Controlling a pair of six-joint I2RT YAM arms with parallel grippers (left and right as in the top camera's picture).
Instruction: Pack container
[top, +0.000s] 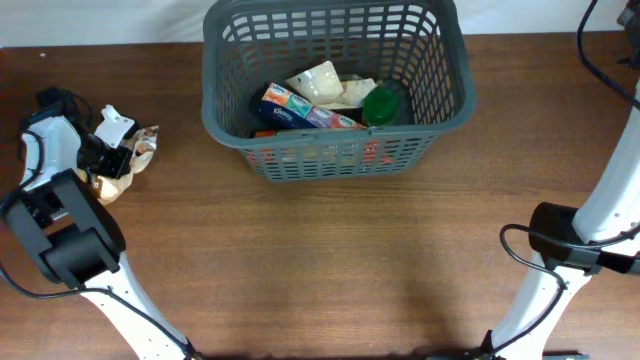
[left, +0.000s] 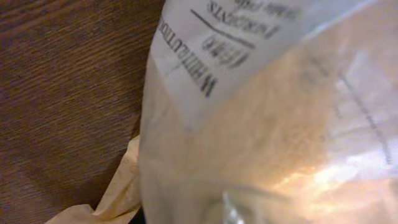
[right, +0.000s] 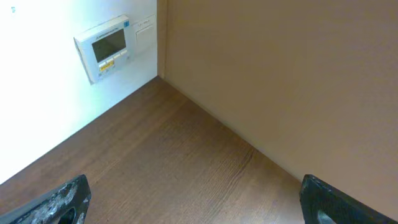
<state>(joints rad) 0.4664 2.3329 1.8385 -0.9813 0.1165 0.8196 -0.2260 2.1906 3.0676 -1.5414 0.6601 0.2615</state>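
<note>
Next, I raise my left gripper and swing it over the basket's green-lidded item (top: 380, 105) to release the bag, since that spot lies to its right in the overhead view.
The container, a large dark grey slotted basket (top: 225, 120), stands at the back middle of the table. It holds a blue tissue pack (top: 285, 105), a cream bag (top: 322, 82) and a green-lidded item (top: 380, 104). A clear plastic bag with a white printed label (top: 128, 145) lies at the far left. My left gripper (top: 103, 155) is right at this bag. The bag (left: 267, 118) fills the left wrist view and hides the fingers. My right gripper (right: 199, 205) is open and empty above bare table beside a wall, out of the overhead view.
The wooden table (top: 320, 260) runs wide in front of the basket. The right arm's base and cables (top: 560, 240) stand at the front right. A wall panel with a thermostat (right: 107, 53) shows in the right wrist view.
</note>
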